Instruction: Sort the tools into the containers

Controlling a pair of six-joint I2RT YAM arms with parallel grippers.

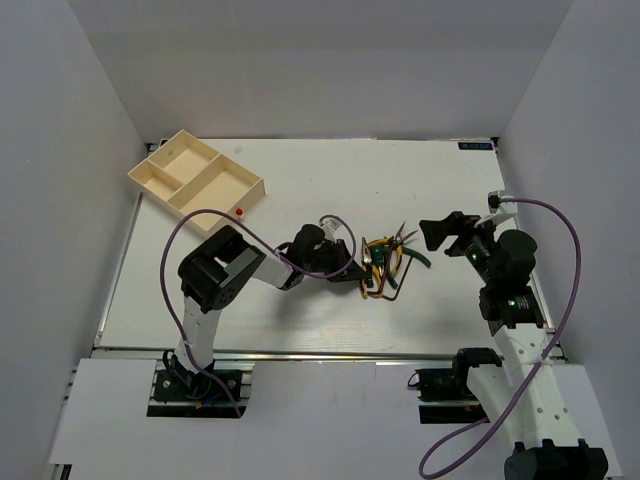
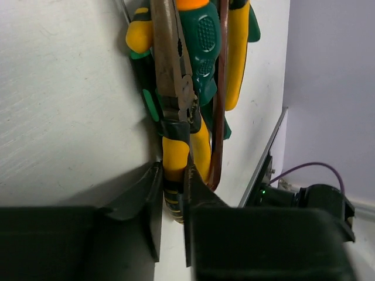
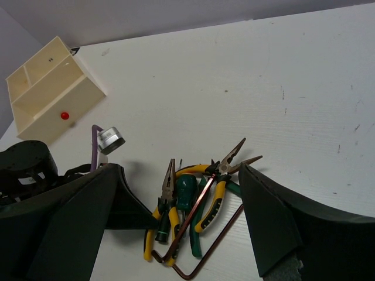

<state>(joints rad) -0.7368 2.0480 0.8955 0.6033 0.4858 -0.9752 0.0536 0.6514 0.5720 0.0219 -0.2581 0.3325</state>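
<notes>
The pliers will go up with my left gripper next, to the left in the top view, then down into the tray's largest section (image 1: pixel 221 191). Its empty bottom has room for them.
The tools lie in a tangled pile (image 1: pixel 385 262) mid-table: needle-nose pliers with yellow handles (image 3: pixel 168 199), a second pair of yellow-handled pliers (image 3: pixel 220 187), a green-handled screwdriver (image 3: pixel 186 193), a green-handled tool and a brown L-shaped hex key (image 3: pixel 205 257). My left gripper (image 1: pixel 355 268) sits low at the pile's left edge. In the left wrist view it (image 2: pixel 171 193) is shut on the yellow-and-black handle end of the needle-nose pliers (image 2: pixel 174 158). My right gripper (image 1: pixel 440 232) is open and empty, just right of the pile. The cream divided tray (image 1: pixel 195 178) sits at the far left.
A tiny red knob (image 1: pixel 241 212) sits on the outer face of the tray's near wall, also seen in the right wrist view (image 3: pixel 65 116). White walls enclose the table on three sides. The left arm's purple cable (image 1: pixel 200 215) loops between tray and pile.
</notes>
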